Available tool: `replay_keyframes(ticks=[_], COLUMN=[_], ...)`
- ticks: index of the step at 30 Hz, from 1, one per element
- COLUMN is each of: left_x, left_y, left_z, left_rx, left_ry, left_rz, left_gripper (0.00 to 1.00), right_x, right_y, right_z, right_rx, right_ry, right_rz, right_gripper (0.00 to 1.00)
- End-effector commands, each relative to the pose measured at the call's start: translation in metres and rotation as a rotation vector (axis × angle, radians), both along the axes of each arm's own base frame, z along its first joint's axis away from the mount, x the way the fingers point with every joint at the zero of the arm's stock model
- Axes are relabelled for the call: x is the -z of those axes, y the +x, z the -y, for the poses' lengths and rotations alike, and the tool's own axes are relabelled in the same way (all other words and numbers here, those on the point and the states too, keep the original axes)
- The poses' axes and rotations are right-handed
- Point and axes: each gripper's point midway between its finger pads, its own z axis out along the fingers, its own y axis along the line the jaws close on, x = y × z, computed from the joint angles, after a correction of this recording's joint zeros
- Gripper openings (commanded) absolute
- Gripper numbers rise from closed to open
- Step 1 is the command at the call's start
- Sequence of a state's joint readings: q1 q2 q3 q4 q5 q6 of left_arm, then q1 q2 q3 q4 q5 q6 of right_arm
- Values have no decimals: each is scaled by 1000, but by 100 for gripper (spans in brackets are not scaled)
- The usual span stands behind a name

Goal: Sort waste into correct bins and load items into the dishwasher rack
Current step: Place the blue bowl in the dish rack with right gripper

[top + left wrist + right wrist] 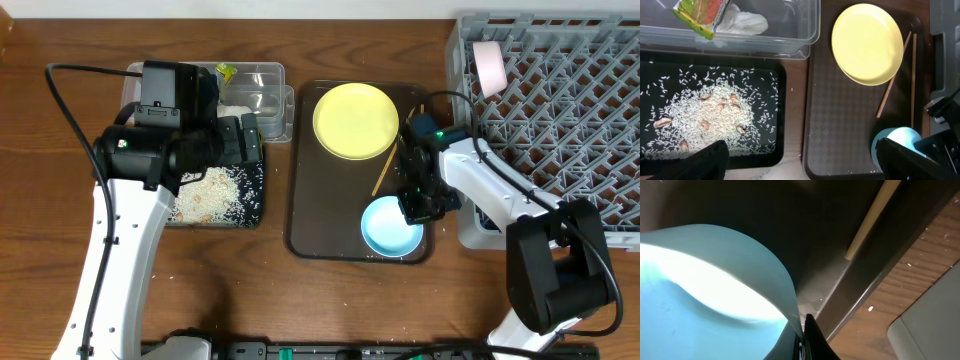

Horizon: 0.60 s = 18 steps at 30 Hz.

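Observation:
Next, the right gripper rises outward over the rack and tilts. It releases the light blue bowl [385,230] among the rack's wires beside the pinkish bowl, since those pegs stand empty.
My right gripper [418,205] is shut on the right rim of the light blue bowl [385,230], which sits at the near end of the dark brown serving tray [320,210]. The right wrist view shows the fingers [802,335] pinching the bowl wall [700,295]. The yellow plate [355,120] and two chopsticks [385,170] lie on the same tray. My left gripper [800,160] is open and empty above the black tray [255,200], which holds rice [705,120]. The clear tub [812,25] holds the wrapper [700,12] and the white scrap [745,22]. A pinkish bowl [489,65] stands in the grey rack [570,100]. The white cup is out of view.
The grey rack stands at the right, its left wall close beside my right arm. A strip of bare wooden table [795,100] separates the black tray from the brown tray. A few grains lie on the table between the brown tray and the rack.

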<state>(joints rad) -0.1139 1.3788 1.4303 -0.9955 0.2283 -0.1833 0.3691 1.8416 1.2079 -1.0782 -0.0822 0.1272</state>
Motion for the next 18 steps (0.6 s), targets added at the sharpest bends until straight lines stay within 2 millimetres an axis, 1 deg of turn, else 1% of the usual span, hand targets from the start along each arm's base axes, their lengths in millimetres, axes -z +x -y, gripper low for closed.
replay_keyframes(ticks=[1,2,4,5,6,9,10,11,13,16,17,18], left_x=[4,4,4,4,4,4,4,4,4,4,4,4], left_y=[-1,-1,-1,-1,-1,-1,-1,-1,-1,-1,-1,-1], left_z=[-4,-4,-4,-4,-4,-4,-4,-4,-4,-4,-4,-4], left_rx=[-6,-6,-6,-6,-6,-6,-6,-6,-6,-6,-6,-6], left_ry=[14,15,15,15,15,15,15,15,15,15,15,15], left_rz=[-10,-10,-10,-10,-10,-10,-9,-10,-10,-9,-10,-10], left_gripper=[95,96,96,96,96,96,96,96,96,96,96,96], right_x=[-35,-54,-90,-113,-132,-207,-229,-255,-304,-346,-353,-356], right_y=[32,45,66,77,84,96,97,94,84,62,55,51], right_z=[-7,-7,2,18,32,92,108,126,159,190,198,204], right_rx=[81,117,176,236,286,461,519,586,692,782,799,806], right_ry=[30,49,48,8,-31,-196,-237,-278,-367,-511,-572,-620], right_rz=[131,186,292,369,432,678,753,840,1014,1161,1182,1188], right_gripper=[1,1,1,1,1,1,1,1,1,1,1,1])
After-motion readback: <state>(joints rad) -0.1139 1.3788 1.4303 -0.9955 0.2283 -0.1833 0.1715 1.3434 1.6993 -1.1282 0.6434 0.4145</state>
